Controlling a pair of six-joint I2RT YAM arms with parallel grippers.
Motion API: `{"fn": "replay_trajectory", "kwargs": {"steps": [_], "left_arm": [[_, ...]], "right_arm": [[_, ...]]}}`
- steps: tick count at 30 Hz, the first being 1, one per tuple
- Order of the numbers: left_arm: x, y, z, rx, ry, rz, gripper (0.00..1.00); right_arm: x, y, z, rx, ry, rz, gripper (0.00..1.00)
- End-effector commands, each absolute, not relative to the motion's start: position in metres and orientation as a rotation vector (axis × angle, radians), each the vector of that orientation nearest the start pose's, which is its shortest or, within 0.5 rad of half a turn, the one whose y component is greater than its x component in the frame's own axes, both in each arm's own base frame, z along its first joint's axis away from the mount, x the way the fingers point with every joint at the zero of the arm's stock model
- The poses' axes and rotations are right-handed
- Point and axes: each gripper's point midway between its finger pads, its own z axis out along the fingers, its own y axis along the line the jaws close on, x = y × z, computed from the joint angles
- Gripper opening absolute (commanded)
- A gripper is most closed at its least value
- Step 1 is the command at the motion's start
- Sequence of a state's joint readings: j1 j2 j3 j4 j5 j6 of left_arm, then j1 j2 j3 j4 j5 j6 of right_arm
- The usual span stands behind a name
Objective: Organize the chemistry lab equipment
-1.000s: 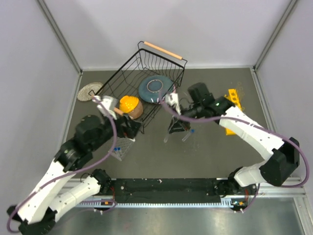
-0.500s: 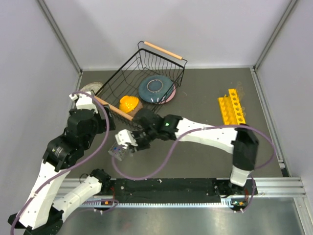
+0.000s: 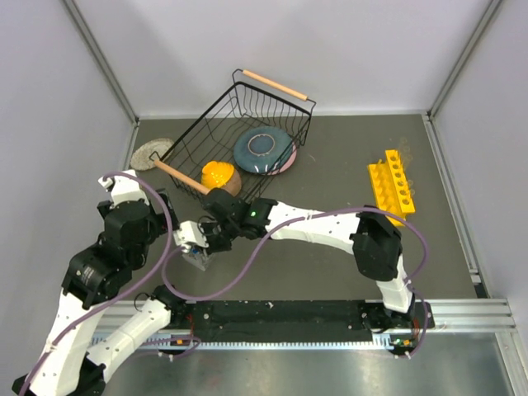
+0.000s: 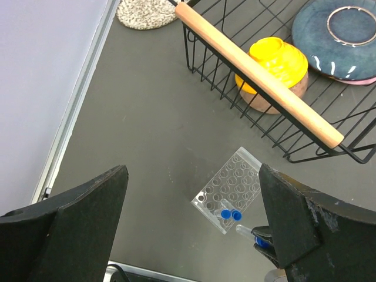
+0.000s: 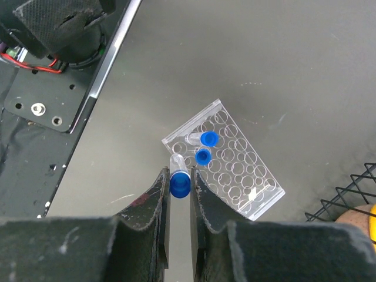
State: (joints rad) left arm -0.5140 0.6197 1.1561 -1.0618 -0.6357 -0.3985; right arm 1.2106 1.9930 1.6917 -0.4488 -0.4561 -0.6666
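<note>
The tube in my right gripper goes down into the rack's empty corner hole point(image 5: 179, 148) next.
The clear plastic tube rack point(image 3: 196, 252) lies on the dark table at front left. It also shows in the left wrist view point(image 4: 230, 187) and the right wrist view point(image 5: 235, 164). Two blue-capped tubes point(image 5: 208, 139) stand in its near corner. My right gripper point(image 5: 178, 176) is shut on a third blue-capped tube point(image 5: 180, 178) and holds it just above that corner of the rack. My left gripper point(image 4: 194, 217) is open and empty, raised high over the rack. The yellow holed rack point(image 3: 389, 188) lies at the right. No glass rods show.
The black wire basket point(image 3: 247, 107) with wooden handles stands at the back. It holds a blue plate point(image 3: 262, 150) and an orange bowl point(image 3: 218, 175). A round woven mat point(image 3: 151, 153) lies at back left. The rail point(image 3: 272, 318) runs along the front edge.
My right arm has swung from the table's middle across to the clear rack at front left, carrying a tube. My left arm has drawn back to the left.
</note>
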Motion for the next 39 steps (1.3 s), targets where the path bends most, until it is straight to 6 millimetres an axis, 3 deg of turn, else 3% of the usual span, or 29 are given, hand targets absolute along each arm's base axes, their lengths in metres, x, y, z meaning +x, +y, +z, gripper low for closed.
{"fn": "replay_trajectory", "kwargs": {"steps": [1,9,24,35,39], "left_arm": [[0.185,0.005,0.294,-0.286,1.963,0.102,0.99],[0.182,0.006,0.296,-0.292,1.952,0.085,0.98],[0.179,0.004,0.293,-0.296,1.953,0.061,0.98],[0.180,0.001,0.292,-0.295,1.957,0.039,0.98],[0.180,-0.001,0.293,-0.294,1.958,0.033,0.98]], "right_arm": [[0.131,0.546,0.169,-1.975,1.138,0.815,0.05],[0.137,0.551,0.146,-1.981,1.187,0.775,0.05],[0.138,0.552,0.125,-1.975,1.251,0.761,0.05],[0.136,0.555,0.109,-1.988,1.270,0.743,0.10],[0.135,0.555,0.110,-1.985,1.275,0.745,0.17]]}}
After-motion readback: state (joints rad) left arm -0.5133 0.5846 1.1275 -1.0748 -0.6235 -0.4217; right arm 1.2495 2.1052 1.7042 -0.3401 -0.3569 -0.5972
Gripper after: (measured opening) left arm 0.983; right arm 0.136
